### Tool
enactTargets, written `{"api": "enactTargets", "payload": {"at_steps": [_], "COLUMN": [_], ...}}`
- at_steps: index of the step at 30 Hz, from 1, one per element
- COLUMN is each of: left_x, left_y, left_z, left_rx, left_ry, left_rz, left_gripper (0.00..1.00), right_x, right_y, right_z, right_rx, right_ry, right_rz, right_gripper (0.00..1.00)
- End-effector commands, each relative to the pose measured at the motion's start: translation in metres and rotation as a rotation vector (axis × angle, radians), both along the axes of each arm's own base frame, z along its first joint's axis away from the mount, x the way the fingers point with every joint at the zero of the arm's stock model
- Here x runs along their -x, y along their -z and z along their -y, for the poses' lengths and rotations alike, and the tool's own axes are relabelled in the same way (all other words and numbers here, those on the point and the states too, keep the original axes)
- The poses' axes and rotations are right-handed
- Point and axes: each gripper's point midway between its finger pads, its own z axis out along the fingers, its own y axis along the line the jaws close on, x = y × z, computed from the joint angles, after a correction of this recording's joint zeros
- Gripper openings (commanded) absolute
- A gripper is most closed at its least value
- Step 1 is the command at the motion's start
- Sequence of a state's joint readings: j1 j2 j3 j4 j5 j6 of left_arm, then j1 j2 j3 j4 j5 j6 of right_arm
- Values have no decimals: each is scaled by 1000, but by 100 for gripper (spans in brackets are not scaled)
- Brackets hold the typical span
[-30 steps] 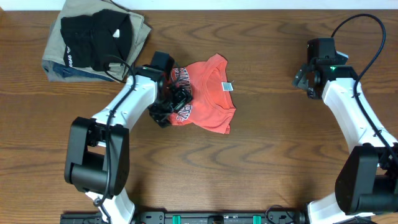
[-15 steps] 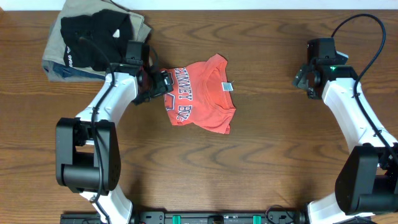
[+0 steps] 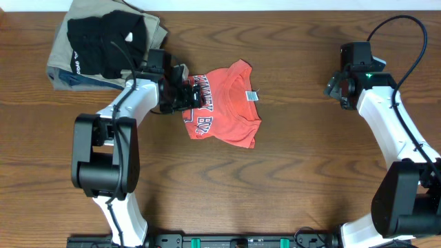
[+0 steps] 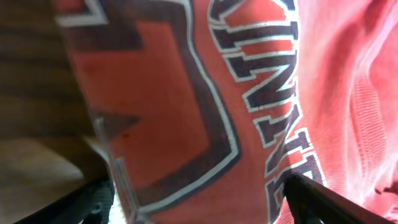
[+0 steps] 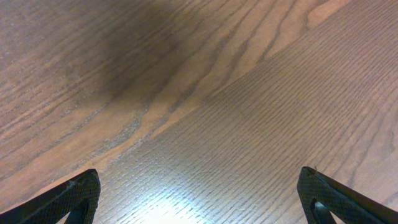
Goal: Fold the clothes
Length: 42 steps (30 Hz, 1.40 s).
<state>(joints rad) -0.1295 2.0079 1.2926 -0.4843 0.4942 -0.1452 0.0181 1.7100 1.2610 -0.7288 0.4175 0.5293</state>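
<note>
The shirt's lettered edge already lies between the spread fingers of my left gripper, so I should close them on it next, right where the gripper is.
The clothes, a red-orange T-shirt (image 3: 231, 103) with block lettering, lie partly folded at the middle of the wooden table, a white neck label showing. My left gripper (image 3: 189, 96) sits at the shirt's left edge, over the lettering. In the left wrist view the shirt (image 4: 186, 112) fills the frame, and the left gripper (image 4: 199, 190) stands open with the cloth's edge lying between its wide-apart fingers. My right gripper (image 3: 335, 88) hovers far to the right, open, and in its wrist view the right gripper (image 5: 198, 180) has only bare wood under it.
A folded black garment (image 3: 107, 38) lies on a folded khaki garment (image 3: 157, 34) at the back left corner, close behind the left arm. Bare wooden table (image 3: 296, 158) surrounds the shirt.
The left gripper left the shirt's lower left part, swung out to the left, then came back to the shirt's left edge. The shirt and the right arm have not moved.
</note>
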Motion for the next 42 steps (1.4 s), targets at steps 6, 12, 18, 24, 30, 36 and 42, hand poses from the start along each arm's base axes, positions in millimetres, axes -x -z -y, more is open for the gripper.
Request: {"api": "enactTargets", "payload": {"at_steps": [6, 12, 18, 24, 30, 36, 42], "left_x": [16, 9, -17, -70, -115, -145, -158], "left_y": [27, 18, -12, -51, -92, -140, -179], "left_z": [6, 4, -18, -54, -89, -124, -144], "left_rx": [12, -6, -214, -447, -669, -899, -1039], "left_ry": [4, -3, 56, -25, -103, -201, -282], "left_rz": [-93, -80, 11, 196, 391, 559, 656], "left_gripper": [42, 6, 6, 6, 6, 6, 6], "right_x": [1, 1, 1, 1, 1, 1, 1], "right_y": [0, 0, 0, 0, 0, 0, 0], "right_z": [3, 3, 3, 3, 3, 3, 2], "right_rx": [23, 23, 23, 23, 23, 23, 23], "right_ry": [-4, -5, -6, -5, -6, -5, -6], "right_rz": [-9, -9, -9, -9, -9, -9, -9], "right_gripper": [99, 99, 99, 99, 99, 99, 99]}}
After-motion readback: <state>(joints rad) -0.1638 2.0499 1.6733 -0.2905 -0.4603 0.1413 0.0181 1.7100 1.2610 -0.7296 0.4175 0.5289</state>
